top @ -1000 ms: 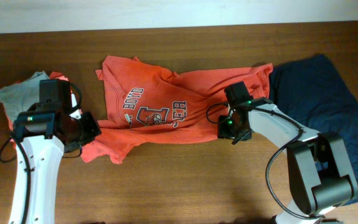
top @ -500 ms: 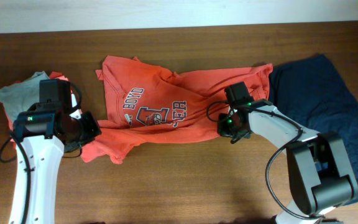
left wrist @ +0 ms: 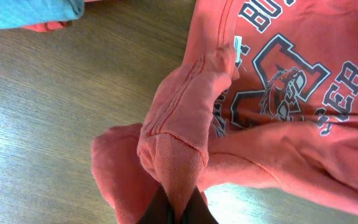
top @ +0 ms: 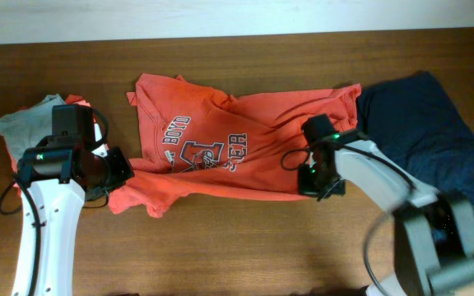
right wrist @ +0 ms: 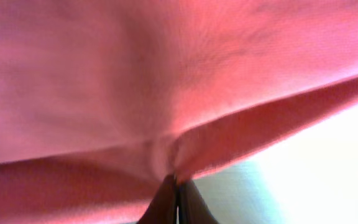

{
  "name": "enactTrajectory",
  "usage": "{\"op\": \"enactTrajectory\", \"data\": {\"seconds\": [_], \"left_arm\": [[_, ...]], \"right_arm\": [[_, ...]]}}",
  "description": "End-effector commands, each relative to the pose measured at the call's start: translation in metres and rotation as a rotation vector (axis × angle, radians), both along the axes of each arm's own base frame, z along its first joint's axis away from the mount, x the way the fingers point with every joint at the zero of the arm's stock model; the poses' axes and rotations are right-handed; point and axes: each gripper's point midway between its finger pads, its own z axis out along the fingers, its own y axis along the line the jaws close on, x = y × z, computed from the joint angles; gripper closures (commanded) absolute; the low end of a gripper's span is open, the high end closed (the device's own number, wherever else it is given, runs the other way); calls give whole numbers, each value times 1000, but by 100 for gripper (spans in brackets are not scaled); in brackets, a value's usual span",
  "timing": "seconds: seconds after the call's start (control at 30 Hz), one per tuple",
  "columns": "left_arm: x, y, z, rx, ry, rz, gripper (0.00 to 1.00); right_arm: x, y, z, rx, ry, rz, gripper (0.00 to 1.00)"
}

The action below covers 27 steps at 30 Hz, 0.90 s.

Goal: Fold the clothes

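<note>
Next I should lift the pinched hem in my right gripper away from my base and toward the dark navy garment (top: 419,130) before opening.
The clothes here are an orange-red T-shirt (top: 220,148) with dark varsity lettering, lying crumpled across the middle of the table. At the shirt's left side, my left gripper (top: 127,168) is shut on a bunched fold. The left wrist view shows that fold of the shirt (left wrist: 185,124) rising out of the closed gripper (left wrist: 179,204). My right gripper (top: 309,185) sits at the shirt's lower right edge. In the right wrist view the gripper (right wrist: 177,186) is pinched shut on the shirt (right wrist: 135,81) at its hem, and the cloth fills most of the picture.
A dark navy garment (top: 434,131) lies at the right, behind my right arm. A small grey folded shirt (top: 23,123) sits at the far left beside my left arm and shows again as teal-blue in the left wrist view. Bare wood runs along the front of the table (top: 220,247).
My right gripper has closed on the shirt's lower right hem and moved toward the table's front and slightly right, drawing the hem with it. The left arm has not moved.
</note>
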Motion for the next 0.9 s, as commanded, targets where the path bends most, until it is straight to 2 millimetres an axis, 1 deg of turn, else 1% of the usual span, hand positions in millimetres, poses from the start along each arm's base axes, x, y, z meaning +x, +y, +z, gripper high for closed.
{"op": "enactTrajectory", "data": {"seconds": [0.0, 0.03, 0.07, 0.1, 0.13, 0.2, 0.3, 0.4, 0.47, 0.57, 0.67, 0.77, 0.87], "left_arm": [[2, 4, 4, 20, -17, -6, 99], [2, 4, 4, 21, -19, -6, 99], [3, 4, 4, 21, -20, -6, 99], [3, 4, 4, 21, -20, -6, 99], [3, 4, 4, 21, -20, -6, 99], [3, 4, 4, 21, -20, -6, 99], [3, 4, 4, 21, -20, -6, 99], [3, 4, 4, 21, -22, -6, 99], [4, 4, 4, 21, -24, -6, 99], [4, 4, 4, 21, -24, -7, 99], [4, 4, 4, 21, -24, -7, 99], [4, 4, 4, 22, -25, -7, 99], [4, 4, 4, 22, -26, -7, 99]], "right_arm": [[40, -12, 88, -68, -299, 10, 96], [43, -15, 107, -77, -352, 3, 96], [43, -17, 120, -77, -390, -2, 96], [42, -18, 129, -72, -410, -5, 96], [38, -18, 132, -70, -412, -4, 96], [25, -21, 128, -78, -356, 2, 96], [3, -22, 112, -85, -237, 16, 96], [-10, -25, 97, -102, -153, 28, 96], [-12, -26, 92, -110, -130, 52, 96], [-12, -28, 91, -120, -128, 54, 96], [-8, -37, 93, -176, -147, 49, 96], [-2, -58, 99, -297, -183, 7, 96], [1, -84, 110, -431, -219, -91, 96]]}}
